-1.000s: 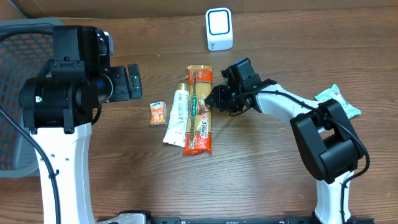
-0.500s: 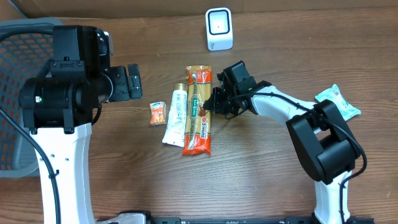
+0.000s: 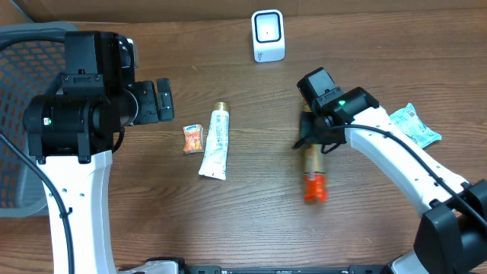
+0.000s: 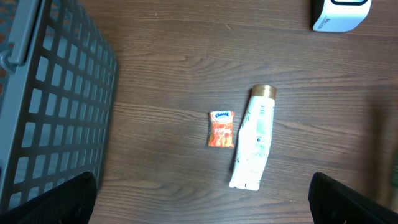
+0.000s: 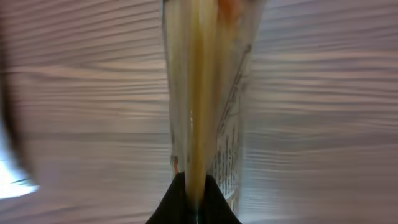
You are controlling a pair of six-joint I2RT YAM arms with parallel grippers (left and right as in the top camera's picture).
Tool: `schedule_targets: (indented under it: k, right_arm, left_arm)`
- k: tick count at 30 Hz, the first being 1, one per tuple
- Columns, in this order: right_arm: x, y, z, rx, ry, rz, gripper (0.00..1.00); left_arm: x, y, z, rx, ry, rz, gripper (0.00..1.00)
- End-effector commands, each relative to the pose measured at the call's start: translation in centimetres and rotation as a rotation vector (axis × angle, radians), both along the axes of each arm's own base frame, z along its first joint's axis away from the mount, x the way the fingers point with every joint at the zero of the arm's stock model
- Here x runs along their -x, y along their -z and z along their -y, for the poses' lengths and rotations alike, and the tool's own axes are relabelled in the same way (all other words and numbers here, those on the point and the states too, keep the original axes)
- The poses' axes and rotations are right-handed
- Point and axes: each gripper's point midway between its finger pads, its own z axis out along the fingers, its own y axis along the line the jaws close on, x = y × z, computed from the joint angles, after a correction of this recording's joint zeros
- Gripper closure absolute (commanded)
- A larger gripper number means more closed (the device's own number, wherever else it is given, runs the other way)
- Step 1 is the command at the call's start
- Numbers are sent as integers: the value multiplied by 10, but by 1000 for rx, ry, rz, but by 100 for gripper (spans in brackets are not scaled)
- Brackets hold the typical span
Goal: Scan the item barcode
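The tabletop is clear below the robot's right gripper and to its left in the overhead view, so the right gripper should next go down toward the toothpaste tube and let go of the packet.
The item is a long clear packet of spaghetti (image 3: 313,173) with an orange-red end, blurred and hanging right of the table's middle. My right gripper (image 3: 311,138) is shut on its middle. In the right wrist view the packet (image 5: 199,93) runs up from the closed black fingertips (image 5: 177,202), edge-on with small print down one side. The white scanner (image 3: 268,36) stands at the back centre, also seen in the left wrist view (image 4: 341,14). My left gripper (image 3: 163,100) hangs open and empty at the left, with one fingertip (image 4: 78,199) in each bottom corner of its view.
A white toothpaste tube (image 3: 216,141) and a small orange packet (image 3: 193,138) lie left of centre. A teal packet (image 3: 415,125) lies at the right edge. A grey mesh basket (image 3: 23,114) stands at the far left.
My right gripper closed on the spaghetti packet, lifted it off the table beside the tube and swung it right. The left arm has not moved.
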Motion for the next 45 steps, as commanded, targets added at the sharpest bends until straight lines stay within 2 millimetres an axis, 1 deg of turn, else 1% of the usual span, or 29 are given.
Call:
schedule_targets:
  k: [1, 5, 9, 11, 15, 16, 17, 18, 21, 22, 23, 24, 25, 28, 30, 32, 33, 34, 36, 39, 42, 43, 45]
  right_arm:
    - [-24, -16, 19, 153, -32, 114, 96]
    - [-24, 9, 11, 181, -67, 66, 96]
    - [-20, 30, -13, 167, -131, 36, 96]
    - [-16, 34, -29, 149, -178, 36, 96]
    - [-6, 34, -59, 126, -251, 62, 96]
    - [-1, 34, -69, 110, -280, 63, 95]
    - [5, 34, -80, 88, -310, 56, 89]
    - [13, 35, -91, 58, -348, 45, 80]
    - [36, 34, -125, -36, -486, 11, 61]
    - [42, 34, -132, -55, -510, 2, 51]
    - [46, 34, -135, -65, -519, -5, 45]
    - [49, 34, -138, -83, -528, -16, 41]
    - [53, 34, -141, -103, -548, -29, 39]
    - [70, 31, -156, -200, -661, -80, 37]
    - [70, 31, -154, -201, -661, -87, 34]
    - [64, 32, -148, -183, -641, -82, 32]
    - [59, 32, -143, -171, -626, -76, 32]
    - [55, 30, -139, -167, -612, -75, 29]
    - [42, 23, -130, -171, -575, -69, 26]
    - [21, 12, -113, -175, -511, -57, 25]
    - [1, 7, -93, -184, -446, -46, 20]
    - [-3, 6, -87, -197, -437, -49, 20]
    - [-4, 7, -83, -243, -468, -64, 20]
  left_arm:
    - [-1, 0, -4, -8, -16, 3, 0]
    - [-1, 0, -4, -8, -16, 3, 0]
    - [-1, 0, -4, -8, -16, 3, 0]
    - [-1, 0, -4, -8, -16, 3, 0]
    - [-1, 0, -4, -8, -16, 3, 0]
    - [-1, 0, -4, -8, -16, 3, 0]
    - [-1, 0, -4, -8, -16, 3, 0]
    - [-1, 0, -4, -8, -16, 3, 0]
    - [-1, 0, -4, -8, -16, 3, 0]
    - [-1, 0, -4, -8, -16, 3, 0]
    - [-1, 0, -4, -8, -16, 3, 0]
    - [-1, 0, -4, -8, -16, 3, 0]
    - [-1, 0, -4, -8, -16, 3, 0]
    - [-1, 0, -4, -8, -16, 3, 0]
    - [-1, 0, -4, -8, -16, 3, 0]
    - [-1, 0, -4, -8, -16, 3, 0]
    - [-1, 0, -4, -8, -16, 3, 0]
    - [-1, 0, -4, -8, -16, 3, 0]
    - [-1, 0, -4, -8, -16, 3, 0]
    - [-1, 0, -4, -8, -16, 3, 0]
    - [-1, 0, -4, -8, -16, 3, 0]
    - [-1, 0, -4, -8, -16, 3, 0]
    - [-1, 0, -4, -8, -16, 3, 0]
